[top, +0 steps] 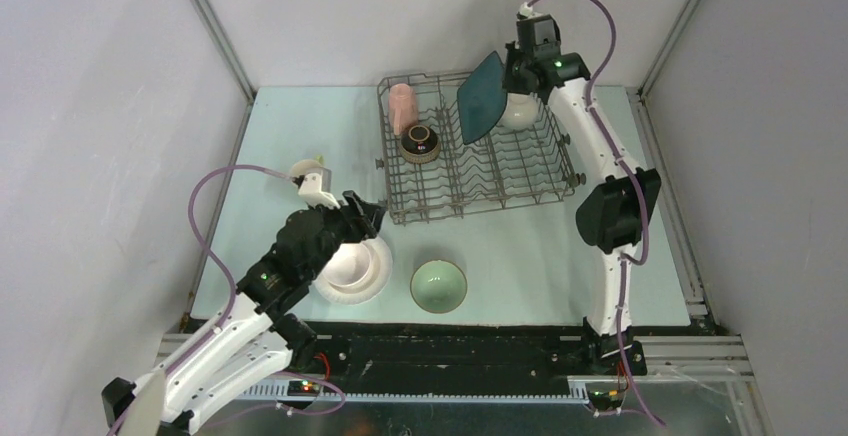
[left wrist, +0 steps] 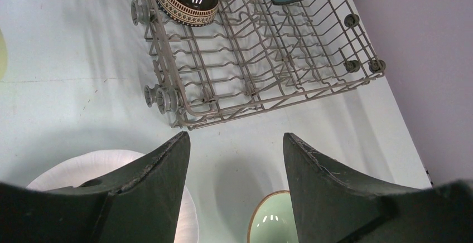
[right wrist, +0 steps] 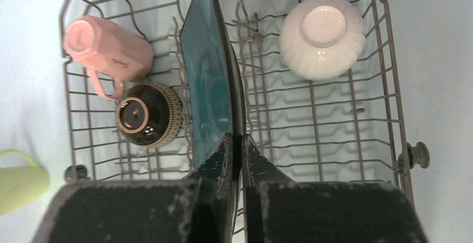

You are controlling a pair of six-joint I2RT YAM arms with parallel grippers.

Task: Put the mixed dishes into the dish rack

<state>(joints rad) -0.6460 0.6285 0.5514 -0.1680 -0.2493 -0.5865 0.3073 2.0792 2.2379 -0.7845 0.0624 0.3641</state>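
Observation:
I will move my right gripper left in the top view and lower the dark teal plate to release it, as the rack's middle rows are empty beside the brown bowl (top: 420, 142).
The dish rack (top: 470, 171) (right wrist: 390, 87) holds a pink mug (top: 402, 106) (right wrist: 106, 50), an upturned brown bowl (top: 420, 142) (right wrist: 148, 115) and an upturned white bowl (right wrist: 322, 37). My right gripper (top: 515, 74) (right wrist: 236, 137) is shut on the rim of the dark teal plate (top: 482, 96) (right wrist: 206, 70), which stands on edge over the rack's middle rows. My left gripper (top: 365, 218) (left wrist: 235, 137) hangs open and empty above the table, beside a round white plate (top: 372, 288) (left wrist: 67, 168) carrying a pale bowl (top: 345, 259). A pale green bowl (top: 438, 286) (left wrist: 273, 220) sits to the right.
A yellow-green mug (top: 312, 171) (right wrist: 19, 179) stands on the table left of the rack, partly hidden by my left arm. The rack's near-left corner (left wrist: 178, 112) lies just beyond my left fingers. Walls close in the back and both sides.

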